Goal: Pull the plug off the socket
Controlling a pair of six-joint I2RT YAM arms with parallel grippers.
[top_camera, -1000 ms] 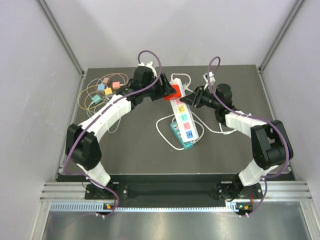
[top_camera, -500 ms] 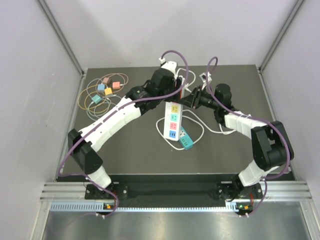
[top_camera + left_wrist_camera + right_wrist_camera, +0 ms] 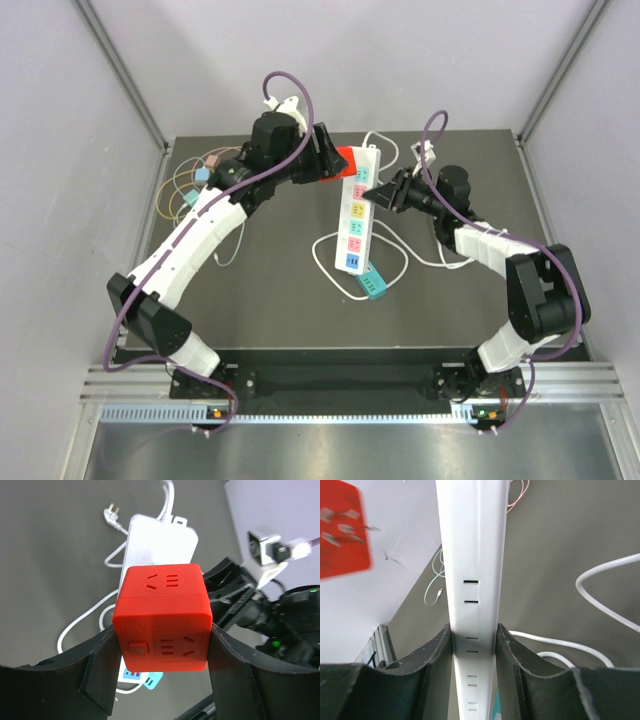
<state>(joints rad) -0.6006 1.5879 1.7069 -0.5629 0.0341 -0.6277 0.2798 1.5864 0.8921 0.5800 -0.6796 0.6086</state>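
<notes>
The red cube [image 3: 345, 163] goes left in the top view and down with my left gripper next, for release beside the coloured blocks, since it hangs clear of the socket strip.
The plug is a red cube [image 3: 162, 615] with socket faces, and my left gripper [image 3: 162, 652] is shut on its two sides. In the top view the cube [image 3: 345, 163] hangs beside the far end of the white socket strip [image 3: 356, 215]. My right gripper [image 3: 473, 640] is shut on the strip's [image 3: 472, 555] socket face and back, and holds it off the table. In the right wrist view the cube [image 3: 342, 530] is at the upper left, with a gap between it and the strip. My right gripper [image 3: 385, 192] is on the strip's right side, my left gripper [image 3: 333, 165] on its left.
A teal socket block [image 3: 372, 283] lies on the dark table under the strip's near end, amid loops of white cable [image 3: 325, 262]. Small coloured blocks and thin cable loops [image 3: 205, 178] lie at the back left. A loose plug [image 3: 112, 516] lies behind the strip.
The left arm swung right over the strip, then back left with the red cube in its grip. The strip in the right gripper shifted and turned, and its far end now points backward.
</notes>
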